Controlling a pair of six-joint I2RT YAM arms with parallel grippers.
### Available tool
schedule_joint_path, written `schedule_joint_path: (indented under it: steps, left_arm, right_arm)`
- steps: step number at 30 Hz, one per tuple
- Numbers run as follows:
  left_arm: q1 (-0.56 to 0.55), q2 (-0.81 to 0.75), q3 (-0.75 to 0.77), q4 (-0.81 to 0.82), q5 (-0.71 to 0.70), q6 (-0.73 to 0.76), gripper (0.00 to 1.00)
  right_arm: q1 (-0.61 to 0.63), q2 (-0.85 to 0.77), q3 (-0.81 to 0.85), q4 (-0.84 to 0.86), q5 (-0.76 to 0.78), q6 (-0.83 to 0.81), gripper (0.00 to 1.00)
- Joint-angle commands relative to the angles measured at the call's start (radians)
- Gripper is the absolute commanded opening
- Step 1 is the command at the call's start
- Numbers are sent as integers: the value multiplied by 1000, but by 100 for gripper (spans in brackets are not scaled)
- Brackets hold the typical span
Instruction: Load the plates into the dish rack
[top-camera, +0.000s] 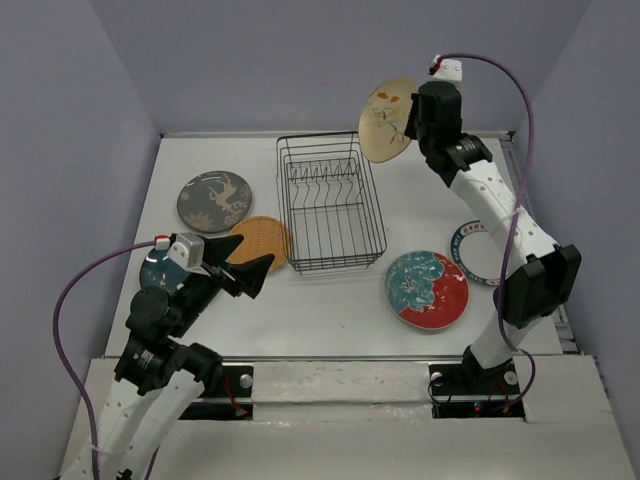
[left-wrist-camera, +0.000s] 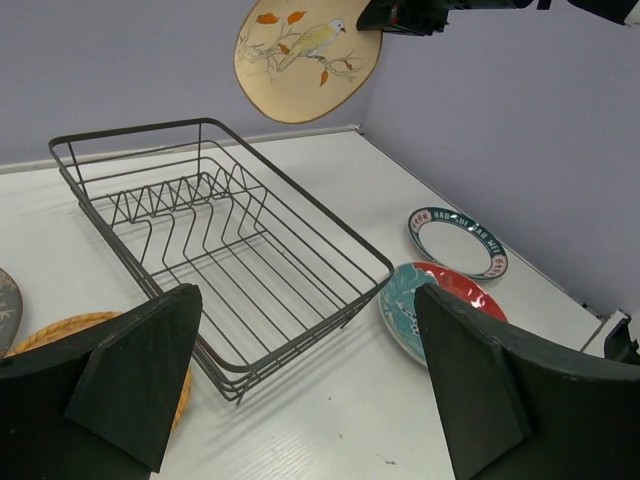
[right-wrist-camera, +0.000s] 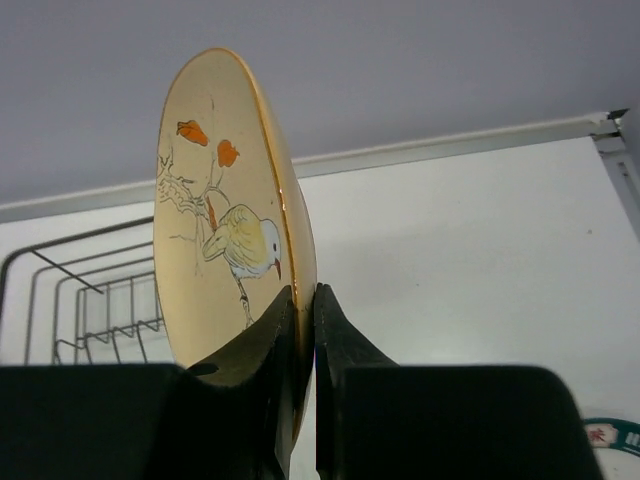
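My right gripper moves to the left in the top view next and lowers the upright plate into the rack's nearest wire slot (top-camera: 353, 179), since that slot stands empty.
My right gripper (top-camera: 412, 128) (right-wrist-camera: 305, 300) is shut on the rim of the tan bird plate (top-camera: 387, 120) (right-wrist-camera: 215, 220) (left-wrist-camera: 305, 55), holding it upright in the air above and just right of the far right corner of the black wire dish rack (top-camera: 331, 268) (left-wrist-camera: 300, 200) (right-wrist-camera: 90, 310). The rack stands empty. On the table lie the grey plate (top-camera: 214, 200), the orange plate (top-camera: 265, 240), the red-and-teal plate (top-camera: 427, 290) (left-wrist-camera: 405, 300) and the white teal-rimmed plate (top-camera: 472, 255) (left-wrist-camera: 455, 240). A dark teal plate (top-camera: 157, 272) is partly hidden under my open, empty left gripper (top-camera: 250, 265) (left-wrist-camera: 305, 330).
Grey walls enclose the table at the back and on both sides. The raised front ledge (top-camera: 330, 365) carries both arm bases. My right arm (top-camera: 505, 215) crosses over the white teal-rimmed plate.
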Motion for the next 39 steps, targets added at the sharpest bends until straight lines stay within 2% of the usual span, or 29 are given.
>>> schedule_joint_path:
  steps: [1,5,13,27,39]
  left_arm:
    - [-3,-11,27,23,-15,8,99]
    - [-9,-13,29,23,-29,8,99]
    - [-17,-16,29,23,-37,11,99]
    - [-18,-14,32,0,-44,14,99]
    - [-17,3,32,-8,-46,11,99]
  right_arm:
    - [114,48,173,75,335,-142,7]
    - [185,165,279,77,467,-273,7]
    - [251,287,351,91,527,-355,7]
    - [329,387,291,98,581,-409,7]
    - [360,390,224,109,569,-406,7]
